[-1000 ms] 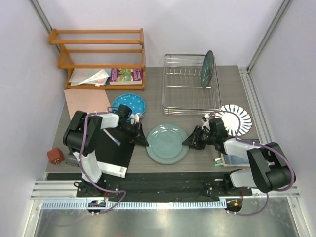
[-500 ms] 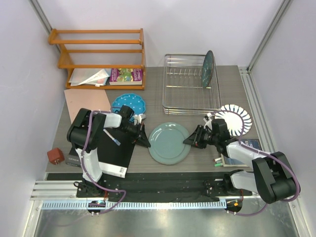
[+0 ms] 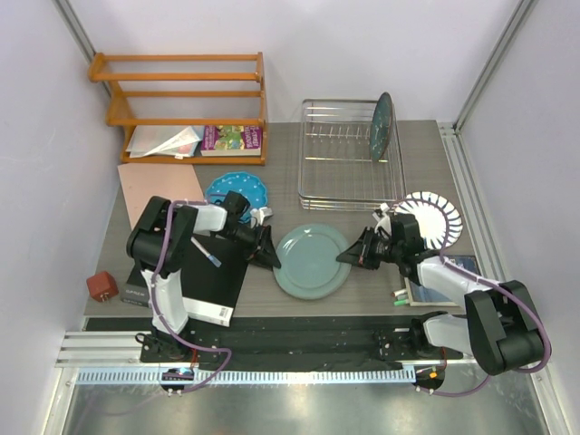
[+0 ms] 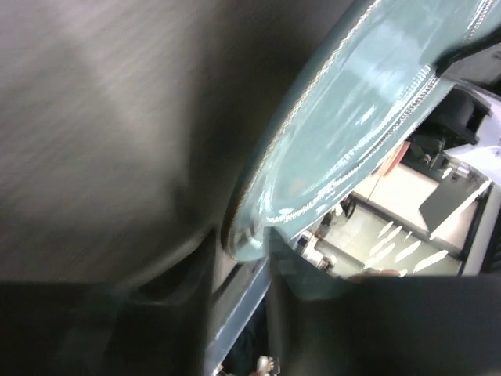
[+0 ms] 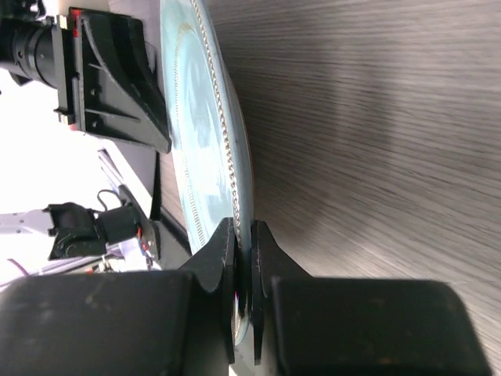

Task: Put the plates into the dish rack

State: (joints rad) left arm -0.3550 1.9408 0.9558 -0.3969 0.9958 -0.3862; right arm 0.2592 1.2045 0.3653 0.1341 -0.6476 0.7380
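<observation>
The slots beside the dark teal plate [image 3: 381, 125] are empty, so my right gripper needs to lift the grey-green plate, turn outward to the rack [image 3: 344, 201], lower the plate there and let go.
The grey-green plate [image 3: 313, 261] is held above mid-table. My right gripper [image 3: 349, 256] is shut on its right rim; the right wrist view shows the rim [image 5: 200, 133] pinched between the two fingers [image 5: 243, 251]. At the left rim sits my left gripper [image 3: 269, 254], open, with the plate's edge [image 4: 368, 102] at the mouth of the gap [image 4: 243, 251]. The dark teal plate [image 3: 381, 125] stands upright in the dish rack [image 3: 344, 201]. Behind the left arm lies the blue dotted plate [image 3: 237, 189]. The striped plate [image 3: 433, 217] lies behind the right arm.
An orange wooden shelf [image 3: 181, 100] with books [image 3: 232, 138] stands at the back left. A pink sheet [image 3: 159, 186] and a black book [image 3: 204, 281] lie under the left arm. A red-brown block [image 3: 101, 285] sits at the left edge.
The left gripper pushed the grey-green plate to the right, then its jaws opened. The right gripper closed on the plate's right rim.
</observation>
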